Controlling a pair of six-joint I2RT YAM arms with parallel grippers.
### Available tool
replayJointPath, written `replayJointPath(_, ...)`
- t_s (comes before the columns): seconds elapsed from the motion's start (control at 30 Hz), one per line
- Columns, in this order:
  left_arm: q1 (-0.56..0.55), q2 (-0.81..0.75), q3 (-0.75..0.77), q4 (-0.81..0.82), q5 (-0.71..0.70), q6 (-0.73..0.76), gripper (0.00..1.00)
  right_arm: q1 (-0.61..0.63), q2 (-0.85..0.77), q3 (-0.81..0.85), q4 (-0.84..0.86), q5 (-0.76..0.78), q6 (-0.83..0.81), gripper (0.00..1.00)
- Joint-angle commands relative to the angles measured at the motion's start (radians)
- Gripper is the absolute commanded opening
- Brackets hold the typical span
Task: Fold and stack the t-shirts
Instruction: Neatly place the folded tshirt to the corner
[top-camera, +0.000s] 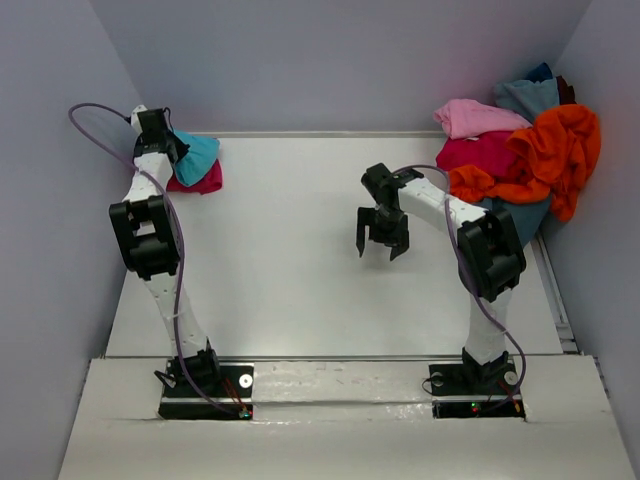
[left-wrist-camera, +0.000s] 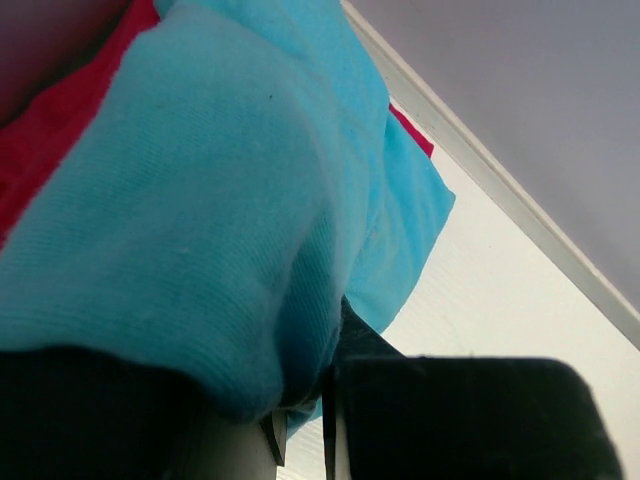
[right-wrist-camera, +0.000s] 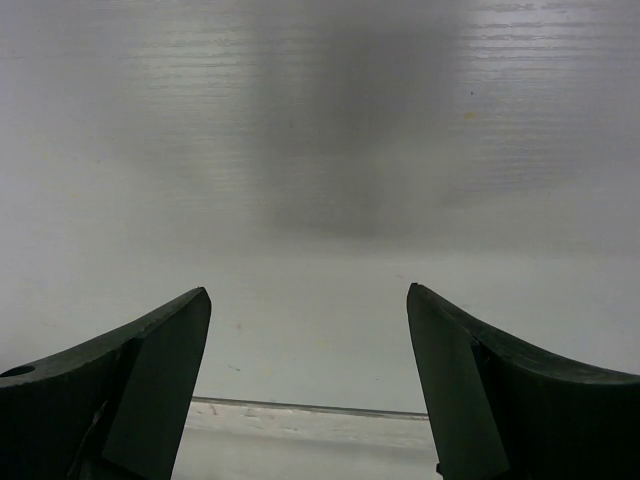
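Observation:
The turquoise t-shirt (top-camera: 197, 153) is already over the magenta-pink one, so I will next move my left gripper a little toward the wall and let go of the turquoise t-shirt's fold.
A bright turquoise t-shirt (top-camera: 197, 153) lies folded on a magenta-pink t-shirt (top-camera: 204, 182) at the far left of the table. My left gripper (top-camera: 170, 143) is holding the turquoise shirt by its edge, above the table. In the left wrist view the turquoise cloth (left-wrist-camera: 220, 200) runs between the nearly closed jaws of that gripper (left-wrist-camera: 305, 425), with the magenta-pink shirt (left-wrist-camera: 60, 110) under it. My right gripper (top-camera: 383, 243) is open and empty above the bare middle of the table (right-wrist-camera: 320, 150). Its fingertips are wide apart in the right wrist view (right-wrist-camera: 308, 330).
A loose pile of shirts sits at the far right corner: light pink (top-camera: 478, 116), crimson (top-camera: 485, 153), orange (top-camera: 558, 148) and dusty blue (top-camera: 528, 97). Walls close in the table on the left, back and right.

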Motion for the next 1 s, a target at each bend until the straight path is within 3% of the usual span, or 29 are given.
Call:
replayJointPath(0.0, 0.003, -0.111, 0.01, 0.067, -0.085, -0.01, 0.06, 0.006, -0.015, -0.01, 0.006, -0.001, -0.01, 0.85)
replayJointPath(0.33, 0.003, -0.192, -0.081, 0.119, -0.202, -0.039, 0.06, 0.006, -0.014, -0.018, 0.008, 0.0, -0.013, 0.85)
replayJointPath(0.6, 0.012, -0.159, -0.073, 0.089, -0.165, -0.064, 0.06, 0.006, -0.001, -0.019, 0.005, -0.006, -0.019, 0.85)
replayJointPath(0.67, 0.012, -0.151, -0.073, 0.085, -0.144, -0.071, 0.2, 0.006, 0.0, -0.022, 0.003, -0.01, -0.022, 0.85)
replayJointPath(0.7, 0.012, -0.151, -0.079, 0.087, -0.142, -0.079, 0.35, 0.006, 0.0, -0.022, 0.005, -0.014, -0.024, 0.85)
replayJointPath(0.77, 0.012, -0.149, -0.084, 0.093, -0.133, -0.082, 0.5, 0.006, 0.003, -0.021, 0.003, -0.017, -0.026, 0.85)
replayJointPath(0.87, 0.012, -0.133, -0.061, 0.067, -0.13, -0.094, 0.82, 0.006, 0.006, -0.022, 0.002, -0.023, -0.032, 0.85)
replayJointPath(0.97, 0.012, -0.129, -0.056, 0.05, -0.133, -0.11, 0.91, 0.006, 0.006, -0.025, 0.003, -0.029, -0.032, 0.85)
